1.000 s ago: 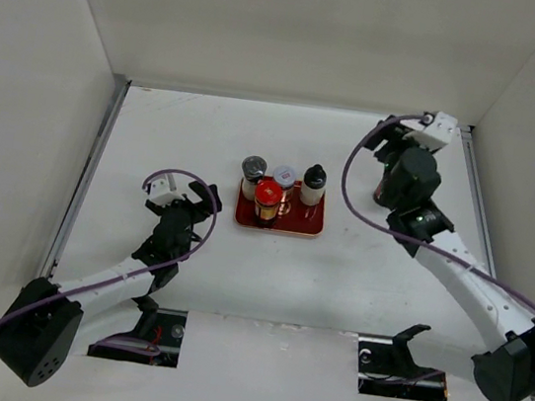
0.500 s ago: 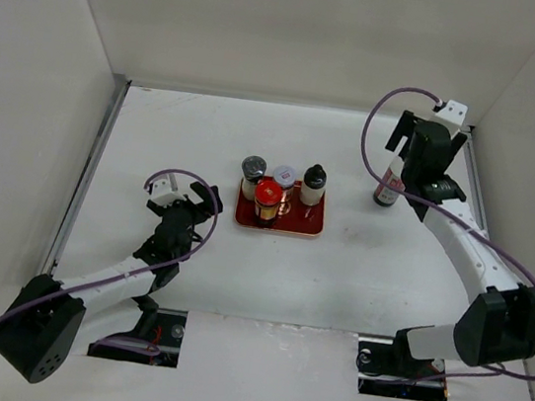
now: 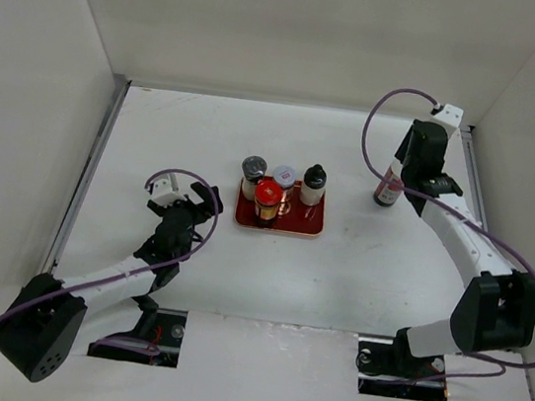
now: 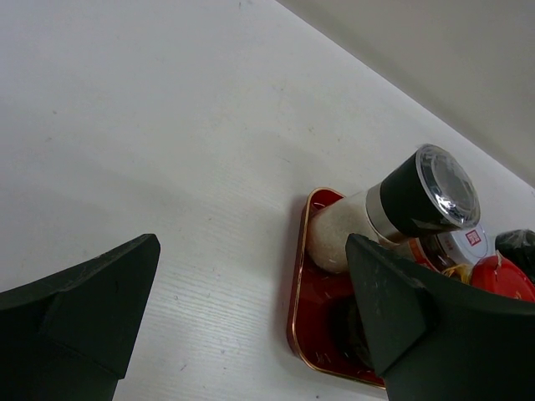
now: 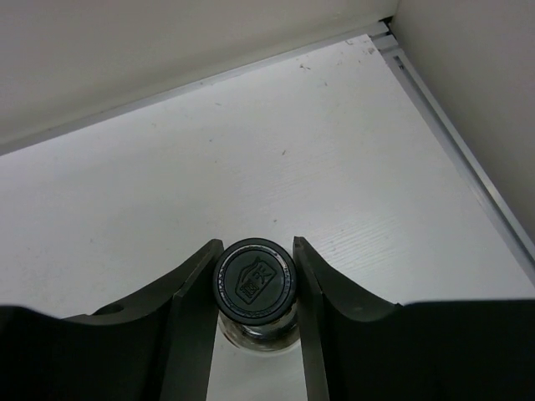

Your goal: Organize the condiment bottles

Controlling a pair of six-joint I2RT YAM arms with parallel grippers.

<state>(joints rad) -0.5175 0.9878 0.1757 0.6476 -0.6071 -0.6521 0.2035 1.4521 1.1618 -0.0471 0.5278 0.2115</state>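
Observation:
My right gripper should next lift the bottle, carry it left in the top view to the tray's empty near corner [image 3: 302, 222], lower and release it.
At the back right stands the tall clear bottle [image 3: 386, 190] with a red label, off the tray. Its black cap [image 5: 252, 286] sits between the two fingers of my right gripper [image 5: 255, 251], which press on it from both sides; the bottle still rests on the table. Four condiment bottles stand on the red tray [image 3: 296, 227]: a grey-lidded shaker [image 3: 253, 171], a white-lidded shaker [image 3: 284, 176], a red-capped brown bottle [image 3: 268, 196] and a white black-capped bottle [image 3: 313, 185]. My left gripper [image 3: 208, 197] is open, left of the tray, with nothing in it. The left wrist view shows the grey-lidded shaker [image 4: 393, 213] and the tray's corner [image 4: 299, 313].
White walls close the table in at the back and on both sides. A metal rail [image 5: 468, 159] runs along the right edge, close to the tall bottle. Another rail [image 3: 87, 175] lines the left edge.
My right arm swung over the tall bottle and its jaws closed in on the black cap. The left arm and the tray's bottles stayed put.

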